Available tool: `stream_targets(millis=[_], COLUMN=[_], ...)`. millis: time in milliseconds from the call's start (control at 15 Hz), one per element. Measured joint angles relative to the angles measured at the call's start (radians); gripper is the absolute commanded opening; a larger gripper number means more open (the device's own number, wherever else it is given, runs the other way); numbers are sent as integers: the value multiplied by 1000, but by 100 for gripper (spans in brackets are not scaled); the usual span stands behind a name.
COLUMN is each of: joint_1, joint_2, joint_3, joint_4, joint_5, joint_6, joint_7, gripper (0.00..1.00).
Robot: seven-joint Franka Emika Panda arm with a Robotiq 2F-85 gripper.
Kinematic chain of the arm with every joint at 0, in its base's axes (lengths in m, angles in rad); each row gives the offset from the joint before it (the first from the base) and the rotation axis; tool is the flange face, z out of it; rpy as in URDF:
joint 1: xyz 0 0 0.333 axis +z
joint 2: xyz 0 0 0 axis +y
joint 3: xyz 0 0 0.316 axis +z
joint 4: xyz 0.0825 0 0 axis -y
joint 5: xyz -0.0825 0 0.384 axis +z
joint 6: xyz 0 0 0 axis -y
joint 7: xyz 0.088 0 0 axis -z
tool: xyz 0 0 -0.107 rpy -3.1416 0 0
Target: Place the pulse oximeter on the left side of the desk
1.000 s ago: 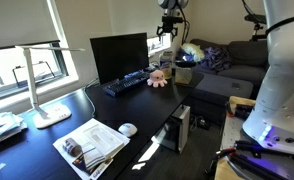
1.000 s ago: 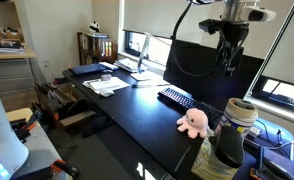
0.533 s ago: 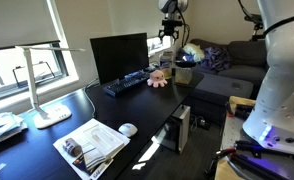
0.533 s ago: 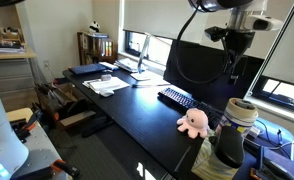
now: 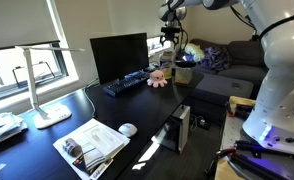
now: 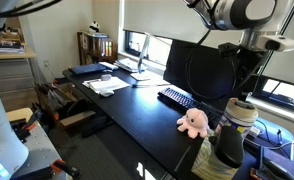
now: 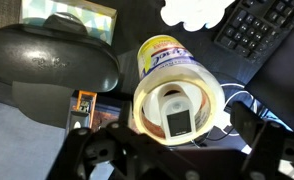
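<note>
My gripper should go down over the container's opening next and close across the sides of the pulse oximeter (image 7: 177, 117).
The pulse oximeter (image 7: 177, 117), a small whitish block with a dark screen, lies inside a round yellow-rimmed container (image 7: 170, 55) in the wrist view. My gripper (image 7: 179, 138) hangs open right above that container, its dark fingers (image 7: 249, 122) apart on either side of the rim and not touching the oximeter. In both exterior views the gripper (image 5: 169, 40) (image 6: 249, 88) hovers over the container (image 6: 237, 112) at the end of the glossy black desk (image 5: 47, 150) (image 6: 137, 108). The oximeter shows inside the container's rim in the second exterior view, but not clearly in the first.
A pink plush toy (image 5: 157, 78) (image 6: 195, 121) and a keyboard (image 5: 127, 83) (image 6: 175, 97) lie near the container, in front of a monitor (image 5: 119, 55). A white mouse (image 5: 128, 128), magazines (image 5: 92, 143) and a lamp (image 5: 47, 85) stand further along. A grey sofa (image 5: 232, 60) is behind.
The gripper has moved away from the monitor and down, ending over the container by the plush toy. It stays open and empty.
</note>
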Motion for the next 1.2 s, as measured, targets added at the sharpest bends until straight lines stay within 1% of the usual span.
stream_targets(millis=[467,533,600,667,733,1200], joint_1=[-39,-46,-51,-57,-62,-83], joint_2=[129,141,151,159,167,217], joint_3=[17,19,22,25,28,45], joint_4=[163,184,203,222,240,333], joint_5=[1,1,1,1,1,1], joint_6=[-37,-38,-40,-48,-59,-136], joint_7=[14,14,14,14,14,14], gripper=[100,75,74,68,60,15])
